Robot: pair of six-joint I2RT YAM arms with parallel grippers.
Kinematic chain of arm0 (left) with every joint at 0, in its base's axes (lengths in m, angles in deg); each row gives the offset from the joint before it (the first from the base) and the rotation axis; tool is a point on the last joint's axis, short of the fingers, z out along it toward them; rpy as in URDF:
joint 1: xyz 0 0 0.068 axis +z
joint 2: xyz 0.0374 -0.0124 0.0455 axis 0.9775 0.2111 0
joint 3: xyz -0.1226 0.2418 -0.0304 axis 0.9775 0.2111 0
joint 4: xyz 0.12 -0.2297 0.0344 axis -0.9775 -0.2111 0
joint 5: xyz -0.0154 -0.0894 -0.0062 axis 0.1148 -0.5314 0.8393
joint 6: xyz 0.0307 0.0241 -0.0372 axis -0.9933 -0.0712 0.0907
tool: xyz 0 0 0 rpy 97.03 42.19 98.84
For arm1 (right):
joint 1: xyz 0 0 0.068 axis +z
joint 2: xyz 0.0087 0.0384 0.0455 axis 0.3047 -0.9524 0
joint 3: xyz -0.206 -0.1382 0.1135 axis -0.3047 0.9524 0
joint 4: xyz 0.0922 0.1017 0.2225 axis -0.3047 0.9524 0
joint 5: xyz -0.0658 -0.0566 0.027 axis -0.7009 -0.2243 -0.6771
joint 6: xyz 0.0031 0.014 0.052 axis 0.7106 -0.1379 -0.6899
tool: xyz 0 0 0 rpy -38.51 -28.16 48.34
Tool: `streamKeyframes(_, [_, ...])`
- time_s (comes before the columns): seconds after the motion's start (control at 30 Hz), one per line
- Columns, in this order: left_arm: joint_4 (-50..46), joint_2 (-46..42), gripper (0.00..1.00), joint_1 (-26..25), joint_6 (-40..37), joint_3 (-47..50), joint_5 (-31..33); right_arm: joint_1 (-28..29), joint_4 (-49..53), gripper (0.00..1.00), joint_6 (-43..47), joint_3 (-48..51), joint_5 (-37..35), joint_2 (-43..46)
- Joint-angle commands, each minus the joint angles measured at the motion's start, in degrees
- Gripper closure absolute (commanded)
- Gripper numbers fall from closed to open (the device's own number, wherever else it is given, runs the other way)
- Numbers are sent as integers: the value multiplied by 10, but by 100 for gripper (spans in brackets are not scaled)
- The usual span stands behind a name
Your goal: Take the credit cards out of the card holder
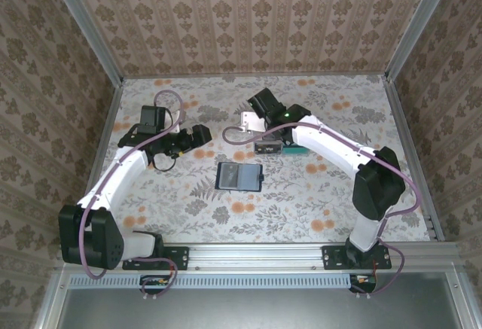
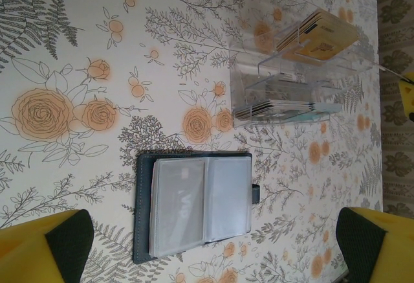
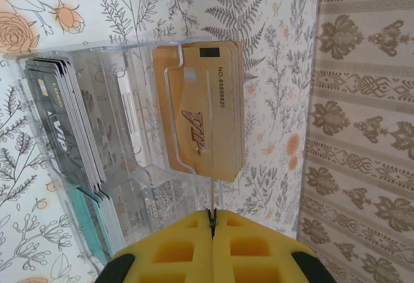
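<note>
My right gripper brings the edge-on credit card down into the box's slot of gold VIP cards next, then releases the card there.
The dark navy card holder (image 1: pixel 239 176) (image 2: pixel 194 205) lies open and flat on the floral table, with pale clear sleeves facing up. My left gripper (image 1: pixel 202 135) (image 2: pixel 210 231) hovers open just left of and above it, its yellow fingers (image 2: pixel 39 250) wide apart with nothing between them. My right gripper (image 3: pixel 211 215) is shut on a thin credit card (image 3: pixel 211 189) seen edge-on, held over a clear plastic box (image 3: pixel 129 166) (image 2: pixel 259 82). The box holds gold VIP cards (image 3: pixel 200 108) (image 2: pixel 320 33), grey cards (image 3: pixel 65 121) and teal cards (image 3: pixel 97 218).
The right arm (image 1: pixel 324 137) reaches over the box from the right. Patterned walls and an aluminium frame (image 1: pixel 407 148) close the table on three sides. The back wall (image 3: pixel 369 127) stands close behind the box.
</note>
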Motion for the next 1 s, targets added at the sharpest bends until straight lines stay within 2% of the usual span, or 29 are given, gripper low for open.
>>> streamKeyframes(0.0, [-6, -4, 0, 6, -2, 7, -2, 0, 9, 100, -12, -5, 5, -23])
streamKeyframes(0.4, [-11, -6, 0, 11, -5, 5, -1, -11, -21, 100, -12, -33, -23, -63])
streamKeyframes(0.97, [-2, 13, 0, 17, -5, -1, -6, -8, -20, 100, 6, -40, -33, -61])
